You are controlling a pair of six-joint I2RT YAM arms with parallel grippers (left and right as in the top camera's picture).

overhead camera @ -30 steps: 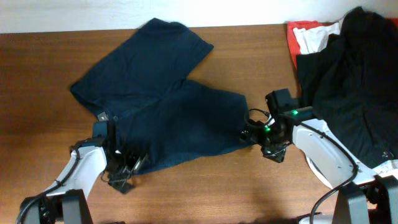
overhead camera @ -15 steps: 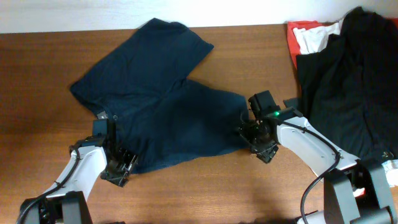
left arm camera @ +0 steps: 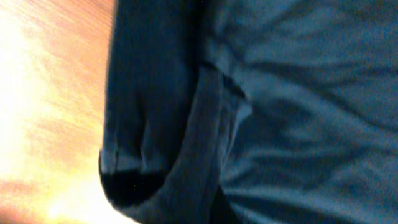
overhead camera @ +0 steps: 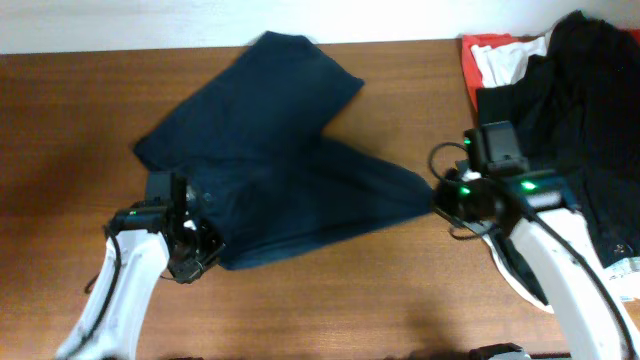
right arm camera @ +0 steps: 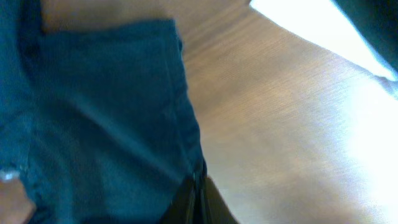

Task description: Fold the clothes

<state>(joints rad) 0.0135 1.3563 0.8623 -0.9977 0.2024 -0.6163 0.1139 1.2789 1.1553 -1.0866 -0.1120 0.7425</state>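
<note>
The shorts' side corner lies outward of my left gripper. Next, my left gripper needs to carry the shorts' held edge outward toward that corner and release it.
The navy shorts lie spread over the middle of the wooden table, one leg reaching to the back. My left gripper is shut on their near-left edge, by the waistband. In the left wrist view navy cloth fills the middle and right, with bare wood down the left side, and a fold runs down into the jaws. My right gripper is shut on the right leg's corner, which is drawn out to a point. In the right wrist view the shorts' hem ends between the closed fingers.
A heap of other clothes sits at the back right: a black garment over a white one and an orange-red one. Bare wood lies to the right of the held corner.
Both grippers have shut on the shorts. The right one has pulled the leg's corner to the right, stretching the cloth, and the whole garment has shifted right.
</note>
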